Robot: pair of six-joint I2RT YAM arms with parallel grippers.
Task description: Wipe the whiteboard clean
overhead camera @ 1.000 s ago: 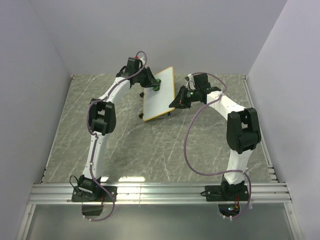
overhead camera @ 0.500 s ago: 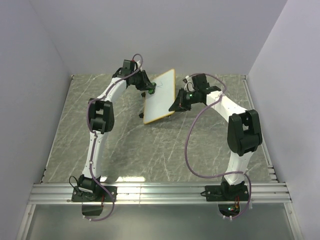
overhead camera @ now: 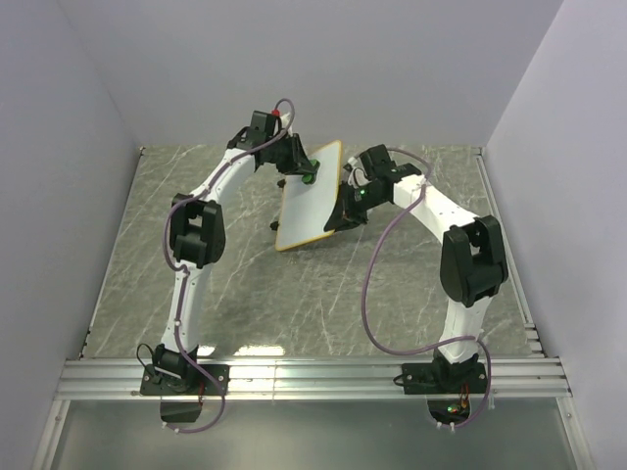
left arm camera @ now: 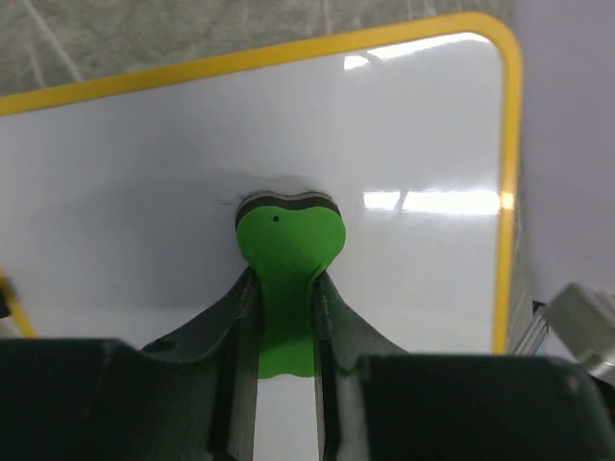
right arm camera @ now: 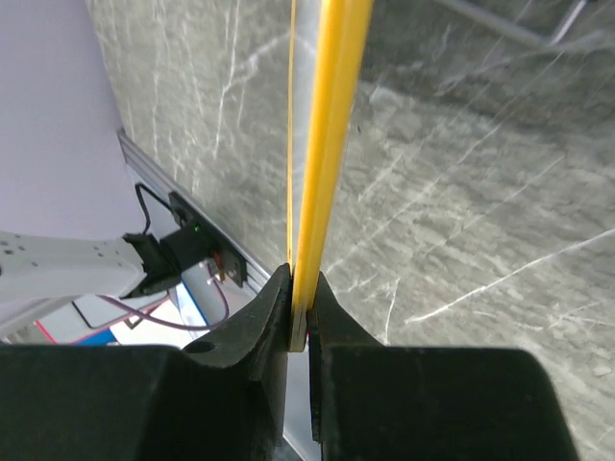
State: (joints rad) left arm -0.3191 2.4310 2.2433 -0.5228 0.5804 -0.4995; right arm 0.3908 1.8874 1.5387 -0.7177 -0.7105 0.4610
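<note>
The whiteboard looks nearly blank, so my left gripper should next carry the eraser (left arm camera: 286, 240) back and left in the top view, down onto the open marble table.
The whiteboard (overhead camera: 310, 196), white with a thin orange-yellow frame, stands tilted up off the marble table at the back centre. Its surface looks blank in the left wrist view (left arm camera: 404, 144), with only a faint mark beside the eraser. My left gripper (overhead camera: 306, 172) is shut on a green bow-shaped eraser (left arm camera: 286, 240) whose dark felt face presses on the board near its upper part. My right gripper (overhead camera: 343, 217) is shut on the whiteboard's right edge; the right wrist view shows the yellow frame (right arm camera: 327, 144) edge-on between the jaws.
The grey marble table (overhead camera: 245, 284) lies below, with a metal rail (overhead camera: 313, 377) along the near edge. Light walls close in the left, back and right sides. A black foot of the board (overhead camera: 275, 227) sits by its lower left corner.
The left gripper with the eraser slid back and forth over the upper part of the board. The right gripper and the board shifted a little to the left and the board tilted more.
</note>
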